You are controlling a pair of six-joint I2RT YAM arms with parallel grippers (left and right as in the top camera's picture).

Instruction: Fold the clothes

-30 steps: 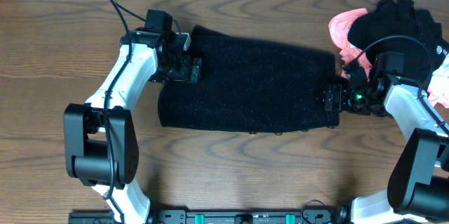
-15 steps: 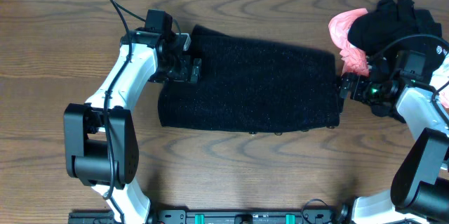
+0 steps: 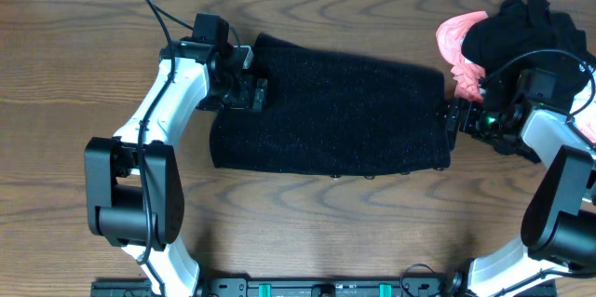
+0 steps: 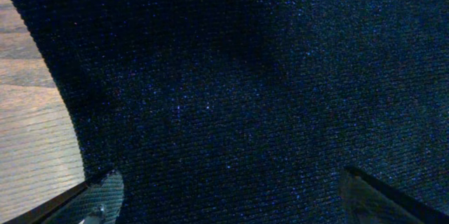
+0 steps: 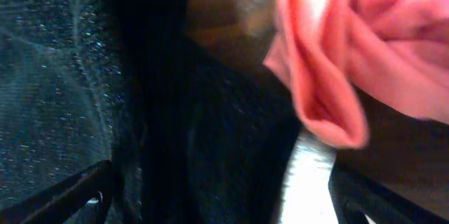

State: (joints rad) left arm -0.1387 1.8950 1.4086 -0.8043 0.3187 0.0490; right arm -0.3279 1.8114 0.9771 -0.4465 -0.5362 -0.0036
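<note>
The robot's right hand has to slide to the left in the overhead view, onto the garment's edge by the pink cloth, and close.
The clothes, a black fuzzy knit with glittery specks, lie folded into a wide rectangle in the middle of the table. Small pearly buttons dot its near edge. My left gripper hovers open over the garment's upper left edge. In the left wrist view the knit fills the frame between the spread fingertips. My right gripper stands open at the garment's right edge. The right wrist view shows dark knit on the left, and nothing is held between the right gripper's jaws.
A heap of other clothing lies at the back right, with a pink piece and a black piece. The pink cloth hangs close above my right gripper. Bare wooden table surrounds the garment.
My right gripper moved off the garment's lower right corner, drew away to the right, then eased back to the right edge, a little lower than before. The left arm and the garment stayed put.
</note>
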